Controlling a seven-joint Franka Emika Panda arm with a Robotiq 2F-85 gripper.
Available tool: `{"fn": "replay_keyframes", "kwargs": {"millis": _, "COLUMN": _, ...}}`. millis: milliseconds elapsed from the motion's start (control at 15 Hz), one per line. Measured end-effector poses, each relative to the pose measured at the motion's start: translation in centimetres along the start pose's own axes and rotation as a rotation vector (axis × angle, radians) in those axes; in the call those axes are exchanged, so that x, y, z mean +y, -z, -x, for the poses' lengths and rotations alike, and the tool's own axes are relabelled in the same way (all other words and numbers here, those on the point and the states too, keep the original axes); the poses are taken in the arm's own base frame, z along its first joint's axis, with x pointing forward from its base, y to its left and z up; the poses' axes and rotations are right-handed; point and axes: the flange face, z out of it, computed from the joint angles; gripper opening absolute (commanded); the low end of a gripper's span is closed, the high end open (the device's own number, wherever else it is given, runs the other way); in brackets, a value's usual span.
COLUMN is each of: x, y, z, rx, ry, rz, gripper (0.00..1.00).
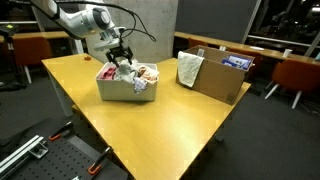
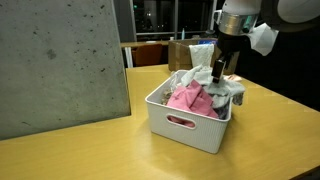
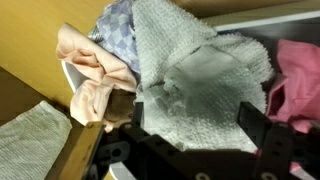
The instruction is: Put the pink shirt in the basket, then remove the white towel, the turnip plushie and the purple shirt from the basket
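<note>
My gripper goes down a little into the folds and closes next, since the white towel (image 3: 195, 80) lies bunched just below, between its fingers.
A white basket (image 1: 125, 90) stands on the yellow table and also shows in an exterior view (image 2: 185, 125). The pink shirt (image 2: 190, 98) lies inside it, at the right edge of the wrist view (image 3: 300, 75). The white towel (image 3: 195, 80) lies bunched on top. My gripper (image 3: 195, 125) is low over the basket (image 1: 120, 58) (image 2: 220, 75), fingers wide apart on either side of the towel. The purple patterned shirt (image 3: 120, 25) lies beyond the towel. A peach-coloured cloth, probably a garment, lies beside it.
An open cardboard box (image 1: 215, 75) stands on the table near the basket, with a pale cloth (image 1: 190, 68) draped over its edge. A grey panel (image 2: 60, 60) stands beside the basket. A greyish cloth (image 3: 30, 140) shows at the wrist view's lower left.
</note>
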Motion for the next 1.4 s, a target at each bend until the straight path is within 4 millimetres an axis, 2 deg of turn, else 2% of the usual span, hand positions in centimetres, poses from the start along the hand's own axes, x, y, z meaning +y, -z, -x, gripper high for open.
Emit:
{"fn": "replay_keyframes", "kwargs": {"millis": 267, "x": 0.3, "y": -0.9, "z": -0.3, "rx": -0.004, "ry": 0.029, "rz": 0.000, "gripper": 0.38}}
{"fn": "replay_keyframes", "kwargs": {"millis": 600, "x": -0.5, "y": -1.5, "z": -0.2, "rx": 0.031, "ry": 0.070, "rz": -0.015, "gripper": 0.01}}
{"fn": "replay_keyframes", "kwargs": {"millis": 800, "x": -1.4, "y": -1.8, "z": 0.5, "rx": 0.072, "ry": 0.082, "rz": -0.030, "gripper": 0.00}}
{"fn": "replay_keyframes", "kwargs": {"millis": 1000, "x": -1.6, "y": -0.6, "z": 2.4, "rx": 0.118, "ry": 0.080, "rz": -0.048, "gripper": 0.01}}
{"fn": "replay_keyframes", "kwargs": {"millis": 1200, "x": -0.7, "y": 2.6, "z": 5.2, "rx": 0.167, "ry": 0.038, "rz": -0.072, "gripper": 0.01}}
{"fn": "replay_keyframes", "kwargs": {"millis": 1400, "x": 1.6, "y": 6.9, "z": 8.4, "rx": 0.205, "ry": -0.011, "rz": -0.061, "gripper": 0.01}}
